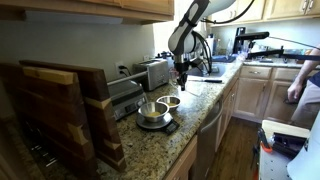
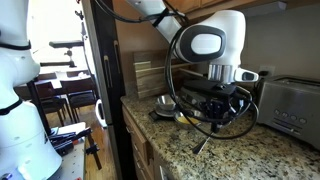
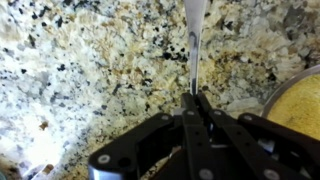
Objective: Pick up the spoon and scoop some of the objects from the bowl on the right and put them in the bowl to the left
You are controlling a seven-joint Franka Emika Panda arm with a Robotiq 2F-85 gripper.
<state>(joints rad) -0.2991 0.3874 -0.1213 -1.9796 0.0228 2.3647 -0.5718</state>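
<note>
The gripper carries the silver spoon down onto the granite counter (image 1: 184,93) (image 3: 194,74) beside the steel bowl next, then lets go of the spoon's handle.
My gripper (image 3: 197,97) is shut on the handle of a silver spoon (image 3: 193,40), which runs from the jaws up toward the top of the wrist view over the speckled granite counter (image 3: 90,70). At the right edge of that view shows part of a steel bowl (image 3: 278,88) heaped with tan bits (image 3: 303,108). In an exterior view the gripper (image 1: 182,80) hangs just beyond the small shallow bowl (image 1: 170,101) with brownish contents. The larger, deeper steel bowl (image 1: 151,110) stands nearer, on a dark base. The spoon's bowl end is out of view.
A toaster (image 1: 155,72) stands against the wall behind the bowls, and a wooden board rack (image 1: 60,110) fills the near counter. In an exterior view a toaster (image 2: 292,105) and cables (image 2: 200,105) flank the gripper. A person (image 1: 305,85) is at the right.
</note>
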